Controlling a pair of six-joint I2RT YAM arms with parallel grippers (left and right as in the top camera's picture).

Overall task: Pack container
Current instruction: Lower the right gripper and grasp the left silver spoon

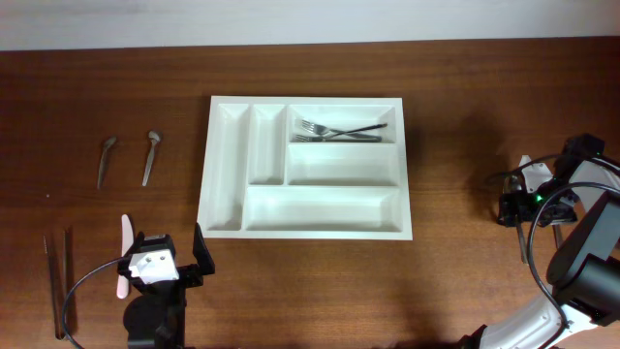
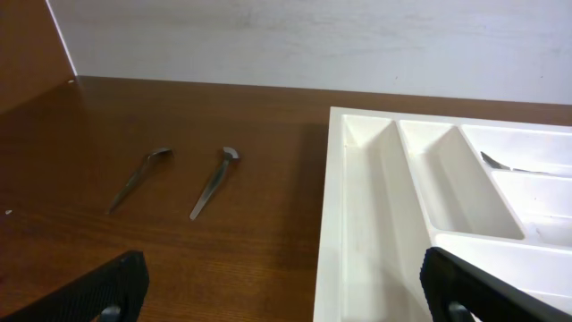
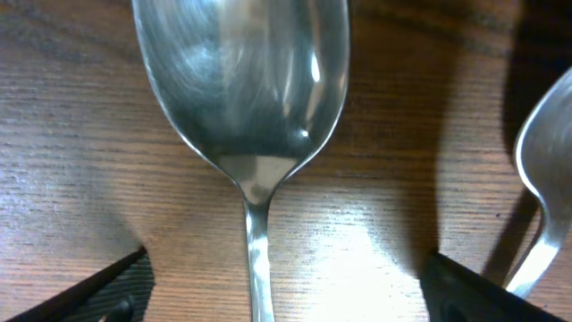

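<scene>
My right gripper stays low over the large spoon next and draws its fingers together onto the neck behind the bowl (image 3: 257, 225), as the handle already runs between them.
The white cutlery tray (image 1: 224, 184) lies mid-table, with forks (image 1: 339, 131) in its top right long slot; its left edge shows in the left wrist view (image 2: 375, 224). My left gripper (image 1: 170, 250) is open and empty near the table's front left, just off the tray's corner (image 2: 286, 300). My right gripper (image 1: 524, 206) is open at the far right, low over a large spoon (image 3: 241, 80) whose handle runs between the fingers (image 3: 286, 300) without being held. A second spoon (image 3: 543, 188) lies just to its right.
Two small spoons (image 1: 107, 160) (image 1: 151, 155) lie left of the tray, also seen in the left wrist view (image 2: 138, 179) (image 2: 214, 182). Two thin long utensils (image 1: 56, 281) lie at the far left front. A pink and white utensil (image 1: 124, 257) lies beside my left gripper.
</scene>
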